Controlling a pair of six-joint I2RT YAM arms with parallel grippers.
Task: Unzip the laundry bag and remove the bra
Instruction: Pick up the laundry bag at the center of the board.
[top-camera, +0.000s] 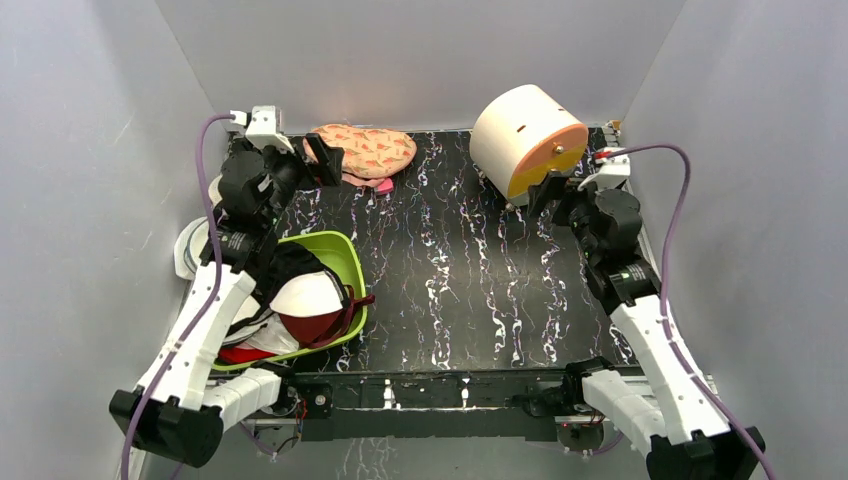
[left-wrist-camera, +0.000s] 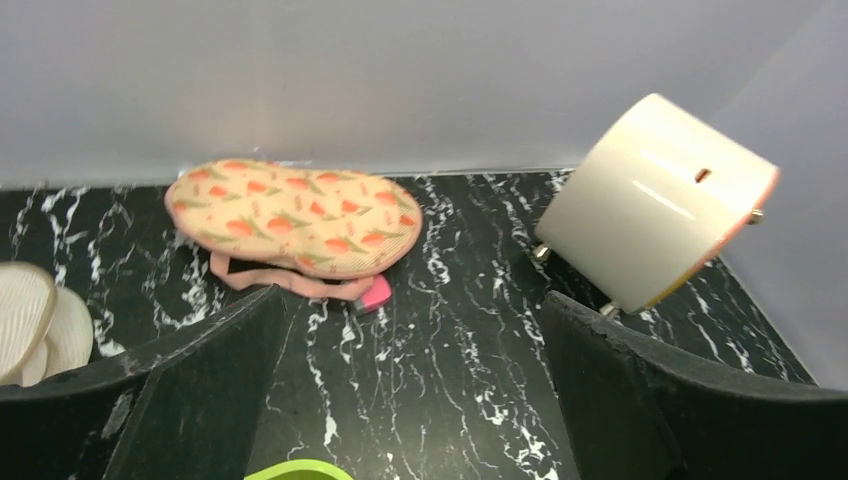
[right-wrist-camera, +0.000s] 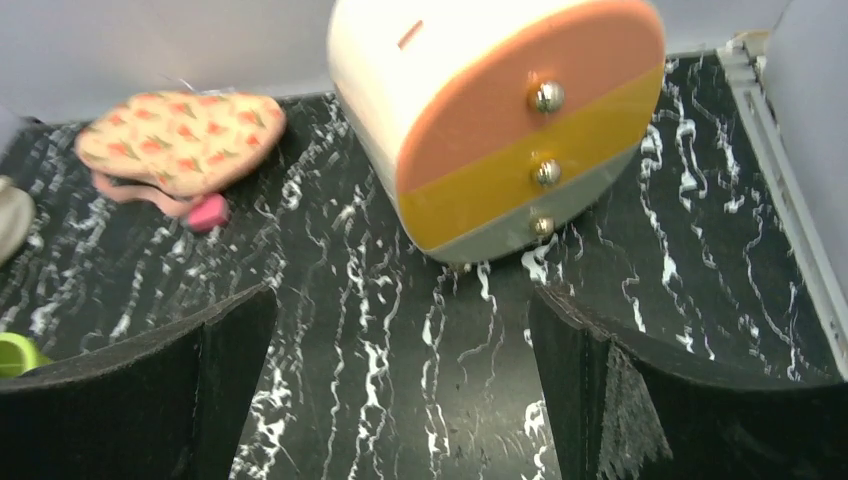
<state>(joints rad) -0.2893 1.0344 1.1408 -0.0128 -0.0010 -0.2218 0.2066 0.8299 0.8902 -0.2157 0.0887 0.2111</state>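
The laundry bag's near edge (left-wrist-camera: 237, 253) is below and outward, where bare tabletop leaves room, so the left gripper will next go down and outward and turn onto that edge.
The peach laundry bag (top-camera: 362, 150) lies flat at the back of the table. It also shows in the left wrist view (left-wrist-camera: 295, 215) and the right wrist view (right-wrist-camera: 180, 138). Its pink edge (left-wrist-camera: 280, 280) hangs loose at the front beside a pink zipper pull (left-wrist-camera: 374, 295). My left gripper (top-camera: 322, 162) is open and empty, hovering just left of the bag and not touching it; its jaws stand wide apart (left-wrist-camera: 412, 296). My right gripper (top-camera: 548, 192) is open and empty (right-wrist-camera: 402, 293). A white padded garment (top-camera: 305, 293), seemingly the bra, lies in the basin.
The lime-green basin (top-camera: 345, 250) at front left also holds a dark red garment (top-camera: 322, 325) and a black garment (top-camera: 288, 262). A cream drawer unit (top-camera: 525, 140) with orange, yellow and grey fronts stands at back right. White ribbed discs (left-wrist-camera: 30, 320) lie at the left edge. Grey walls enclose the table.
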